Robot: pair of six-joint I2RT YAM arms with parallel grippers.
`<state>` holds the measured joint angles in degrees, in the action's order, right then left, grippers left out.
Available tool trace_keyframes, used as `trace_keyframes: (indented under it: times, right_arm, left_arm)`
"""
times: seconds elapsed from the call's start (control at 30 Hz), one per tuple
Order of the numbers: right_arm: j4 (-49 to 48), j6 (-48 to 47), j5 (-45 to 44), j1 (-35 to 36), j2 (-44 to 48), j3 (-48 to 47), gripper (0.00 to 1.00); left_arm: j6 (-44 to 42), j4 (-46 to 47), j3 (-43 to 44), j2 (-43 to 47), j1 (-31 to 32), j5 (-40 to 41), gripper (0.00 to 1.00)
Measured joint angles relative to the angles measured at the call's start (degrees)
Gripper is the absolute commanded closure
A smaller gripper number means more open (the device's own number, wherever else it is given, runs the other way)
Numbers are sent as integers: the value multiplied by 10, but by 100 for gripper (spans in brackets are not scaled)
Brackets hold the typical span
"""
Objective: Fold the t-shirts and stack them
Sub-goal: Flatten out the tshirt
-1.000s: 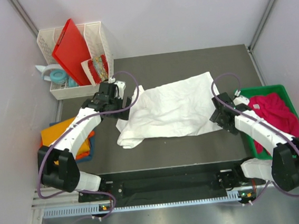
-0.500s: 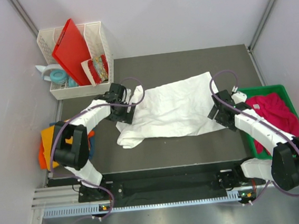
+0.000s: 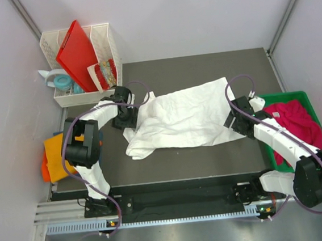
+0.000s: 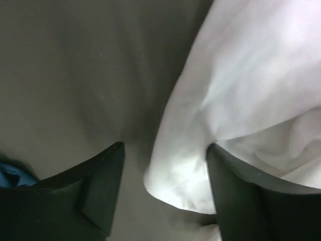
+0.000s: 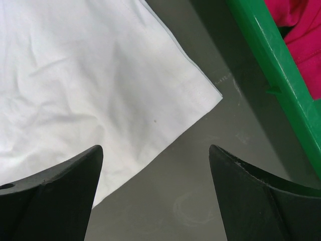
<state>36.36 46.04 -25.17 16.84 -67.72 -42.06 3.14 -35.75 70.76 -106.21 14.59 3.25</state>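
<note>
My right gripper moves outward and down onto the white t-shirt's bin-side edge near its far corner point(image 3: 230, 93) next, because bare table beside it leaves room for the fingers.
A white t-shirt point(image 3: 183, 118) lies crumpled and spread across the dark table. My left gripper point(image 3: 128, 115) is at its left edge, low over the table. In the left wrist view this gripper point(image 4: 165, 188) is open, with a rounded fold of the white t-shirt point(image 4: 241, 90) between the fingers. My right gripper point(image 3: 236, 122) is open over the shirt's near right corner point(image 5: 100, 75), with bare table between the fingertips point(image 5: 155, 196). A magenta t-shirt point(image 3: 295, 120) lies in the green bin point(image 3: 284, 95). An orange t-shirt point(image 3: 51, 156) lies at the left; a blue bit point(image 4: 10, 176) shows beside my left finger.
A white basket point(image 3: 111, 42) at the back left holds the red plastic board point(image 3: 77, 51) and small items, with tape rolls point(image 3: 63, 81) beside it. The green bin's rim point(image 5: 271, 65) is close to the right of my right gripper. Walls enclose the table.
My left arm has folded in; its gripper has moved slightly left at the white shirt's left edge. The right arm has barely moved.
</note>
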Motion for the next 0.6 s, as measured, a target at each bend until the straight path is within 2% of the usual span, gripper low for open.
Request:
trace_keyframes:
  times: [0.1,0.13,0.17,0.43,0.6]
  right_arm:
    - [0,-9,0,0,1,0,13]
    - [0,-11,0,0,1,0,13]
    - [0,-14,-1,0,1,0,13]
    - [0,-31,-12,-3,-13,-16,7]
    - [-12,-73,-17,-68,-106,-107,7]
  left_arm:
    - [2,0,4,-6,-3,-9,77]
    - [3,0,5,-7,-2,-9,97]
    - [0,0,6,-9,-2,-12,100]
    - [-3,-2,10,-10,-1,-15,100]
    - [-6,-6,10,-2,-1,-19,100]
